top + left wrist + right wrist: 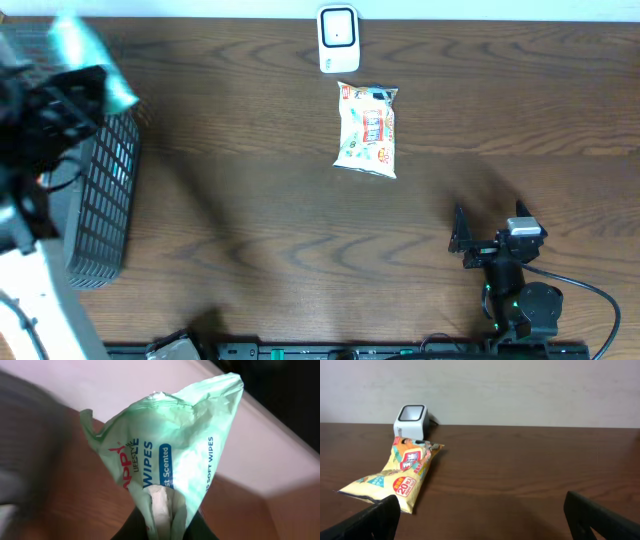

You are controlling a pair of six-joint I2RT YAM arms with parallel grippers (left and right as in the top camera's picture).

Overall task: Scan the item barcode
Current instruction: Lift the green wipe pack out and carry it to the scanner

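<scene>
Next, the left gripper swings the pack across to the right in the overhead view, lowers it to bare tabletop beside the snack bag and releases it.
My left gripper is shut on the bottom edge of a pale green wipes pack, which stands up from the jaws with its printed face to the camera. In the overhead view the pack is a blurred teal shape at the far left, held up above the table by the left gripper. The white barcode scanner stands at the table's far edge, in the middle. My right gripper rests low at the front right, open with nothing between its fingers.
A yellow snack bag lies flat just in front of the scanner, also in the right wrist view. A dark mesh basket stands at the left edge below the left arm.
</scene>
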